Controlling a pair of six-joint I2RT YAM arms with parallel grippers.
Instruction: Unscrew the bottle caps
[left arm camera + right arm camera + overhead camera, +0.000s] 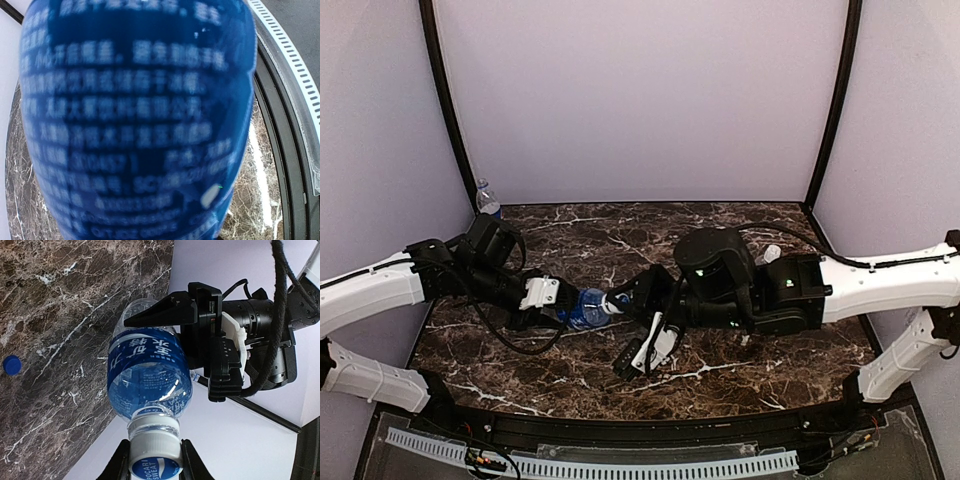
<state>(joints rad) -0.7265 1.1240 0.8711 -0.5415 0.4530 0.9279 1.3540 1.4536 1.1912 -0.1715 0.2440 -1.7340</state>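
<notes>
My right gripper draws off the bottle next, tilts down, and lowers the white cap for release where open tabletop surrounds the loose blue cap point(11, 365).
A clear bottle with a blue label band point(582, 307) is held lying sideways above the marble table, between my two grippers. My left gripper point(570, 306) is shut on its body; the label point(135, 120) fills the left wrist view and hides those fingers. In the right wrist view the bottle point(150, 375) points at the camera, with a left finger point(160, 314) on its side. My right gripper point(154, 462) is shut on its white cap point(154, 452), one finger on each side. A loose blue cap point(11, 365) lies on the table.
A second bottle point(487, 199) stands in the back left corner by the wall. A third bottle point(768, 254) shows partly behind my right arm. The dark marble table point(580, 240) is walled on three sides, with a black rail point(280, 150) along its near edge.
</notes>
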